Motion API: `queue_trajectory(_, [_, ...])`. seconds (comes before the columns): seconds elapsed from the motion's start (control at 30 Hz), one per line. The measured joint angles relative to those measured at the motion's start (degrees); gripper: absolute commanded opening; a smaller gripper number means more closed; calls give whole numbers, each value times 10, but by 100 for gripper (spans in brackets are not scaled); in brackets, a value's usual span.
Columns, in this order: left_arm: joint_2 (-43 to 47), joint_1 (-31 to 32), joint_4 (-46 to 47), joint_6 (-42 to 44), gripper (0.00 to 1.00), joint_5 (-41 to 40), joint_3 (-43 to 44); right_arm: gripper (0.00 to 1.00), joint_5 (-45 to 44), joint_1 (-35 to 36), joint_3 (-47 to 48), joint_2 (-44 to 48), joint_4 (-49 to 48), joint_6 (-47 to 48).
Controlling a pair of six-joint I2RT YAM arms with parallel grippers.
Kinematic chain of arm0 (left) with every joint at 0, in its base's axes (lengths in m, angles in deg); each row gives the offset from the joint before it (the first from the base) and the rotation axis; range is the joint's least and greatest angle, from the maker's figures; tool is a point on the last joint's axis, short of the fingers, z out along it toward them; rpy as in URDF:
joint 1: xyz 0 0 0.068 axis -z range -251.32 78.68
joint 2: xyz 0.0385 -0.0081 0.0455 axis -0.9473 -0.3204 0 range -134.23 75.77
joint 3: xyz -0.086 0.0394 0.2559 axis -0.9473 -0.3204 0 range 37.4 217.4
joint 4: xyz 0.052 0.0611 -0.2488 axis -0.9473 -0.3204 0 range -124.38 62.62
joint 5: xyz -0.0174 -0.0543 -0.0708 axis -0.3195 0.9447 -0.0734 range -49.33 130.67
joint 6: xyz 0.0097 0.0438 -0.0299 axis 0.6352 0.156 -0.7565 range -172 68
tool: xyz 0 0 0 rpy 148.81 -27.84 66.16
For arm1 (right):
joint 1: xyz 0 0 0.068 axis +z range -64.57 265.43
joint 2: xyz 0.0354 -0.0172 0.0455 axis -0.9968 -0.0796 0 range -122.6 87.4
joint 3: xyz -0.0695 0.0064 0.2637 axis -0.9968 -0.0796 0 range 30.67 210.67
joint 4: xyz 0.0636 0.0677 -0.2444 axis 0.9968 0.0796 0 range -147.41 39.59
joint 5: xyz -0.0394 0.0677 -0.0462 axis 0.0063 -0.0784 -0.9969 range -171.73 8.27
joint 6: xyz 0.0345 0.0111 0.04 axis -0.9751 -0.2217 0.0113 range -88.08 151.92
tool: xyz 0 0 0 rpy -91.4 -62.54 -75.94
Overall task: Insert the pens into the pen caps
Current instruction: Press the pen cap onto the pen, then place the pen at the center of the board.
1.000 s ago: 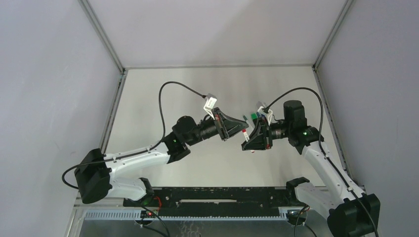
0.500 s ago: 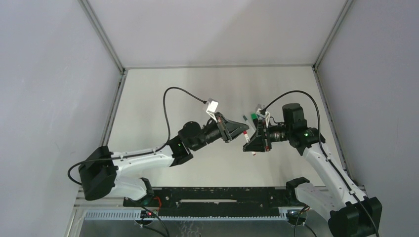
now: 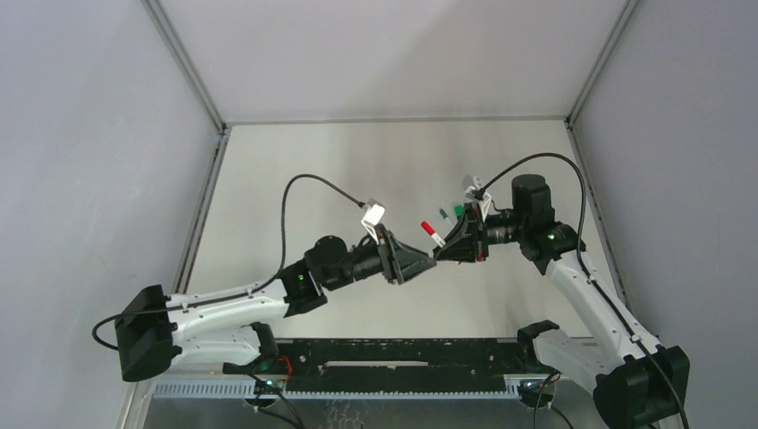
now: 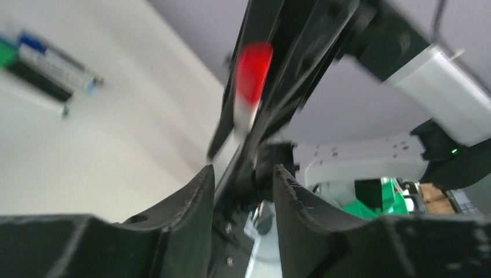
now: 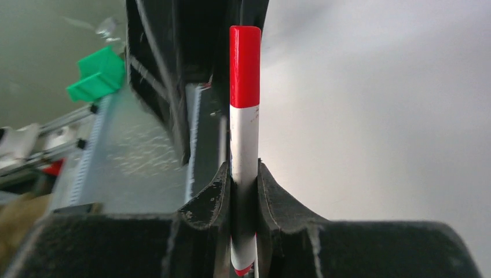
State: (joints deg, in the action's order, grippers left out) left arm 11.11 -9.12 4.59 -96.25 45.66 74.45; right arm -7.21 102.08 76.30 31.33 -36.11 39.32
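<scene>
The red cap [image 5: 245,63] sits on the pen, so the pen goes down with my right gripper to the bare tabletop below, beside the loose pens, for release next.
My right gripper [image 5: 244,174] is shut on the white barrel of a pen [image 5: 244,136]. A red pen cap [image 5: 245,63] sits on the pen's upper end. In the top view this pen [image 3: 433,233] sticks up and to the left out of the right gripper [image 3: 444,251]. My left gripper [image 3: 427,264] hangs just left of and below it, open, nothing between its fingers [image 4: 200,188]. The red-capped pen [image 4: 251,78] shows blurred beyond them. More pens [image 4: 52,63], one with a blue end and one black with green, lie on the table [image 3: 357,179] behind.
The loose pens [image 3: 450,213] lie just behind the two grippers. A black rail [image 3: 393,353] runs along the near edge between the arm bases. Grey walls close in the table on three sides. A green bin [image 5: 98,72] shows off the table.
My left gripper has opened and pulled back down and to the left. The red cap it brought to the pen now stays on the pen in my right gripper, which rose slightly.
</scene>
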Motion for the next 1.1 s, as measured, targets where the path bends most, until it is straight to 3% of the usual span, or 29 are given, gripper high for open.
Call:
queue_trajectory(0.2, [72, 14, -108, 3, 71, -61, -34, 0, -50, 3, 27, -4, -13, 55])
queue_trajectory(0.47, [200, 14, -90, 33, 72, -144, -110, 0, -124, 4, 28, -36, -7, 91])
queue_trajectory(0.7, [209, 14, -63, 36, 73, -187, -194, 0, -278, 20, 28, -121, -42, 56])
queue_trajectory(1.1, [213, 14, -14, 30, 73, -214, -227, 2, -540, 71, 64, -338, -37, 0])
